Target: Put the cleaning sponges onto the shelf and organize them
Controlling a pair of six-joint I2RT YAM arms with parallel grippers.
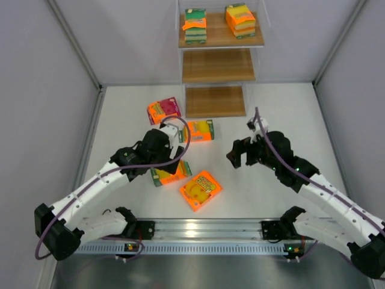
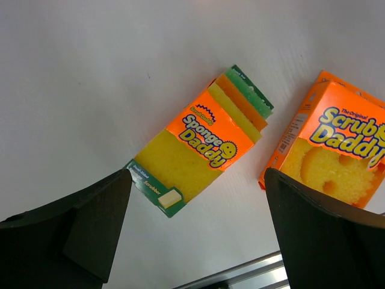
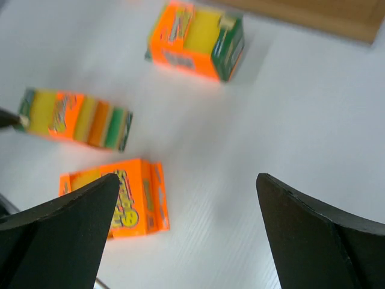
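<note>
My left gripper should next turn to line up with the striped pack and go down around its orange label (image 1: 179, 173) (image 2: 208, 131), because the pack is below, at a slant between the open fingers.
Four cleaning sponges lie on the table: a pink-red pack (image 1: 163, 109), an orange-and-green pack (image 1: 200, 130) (image 3: 195, 41), a striped yellow, orange and green pack (image 1: 171, 174) (image 2: 207, 141) (image 3: 75, 117), and an orange box pack (image 1: 200, 190) (image 2: 337, 147) (image 3: 129, 201). My left gripper (image 1: 175, 162) (image 2: 197, 180) hangs open just above the striped pack, holding nothing. My right gripper (image 1: 239, 153) (image 3: 187, 177) is open over bare table to the right of the packs. The shelf (image 1: 218, 65) stands at the back, with two sponge stacks (image 1: 195, 25) (image 1: 240, 21) on its top board.
The shelf's middle board and bottom board (image 1: 215, 100) (image 3: 319, 15) carry nothing. Grey walls close in the table on the left, right and back. A metal rail (image 1: 204, 229) (image 2: 252, 271) with both arm bases runs along the near edge.
</note>
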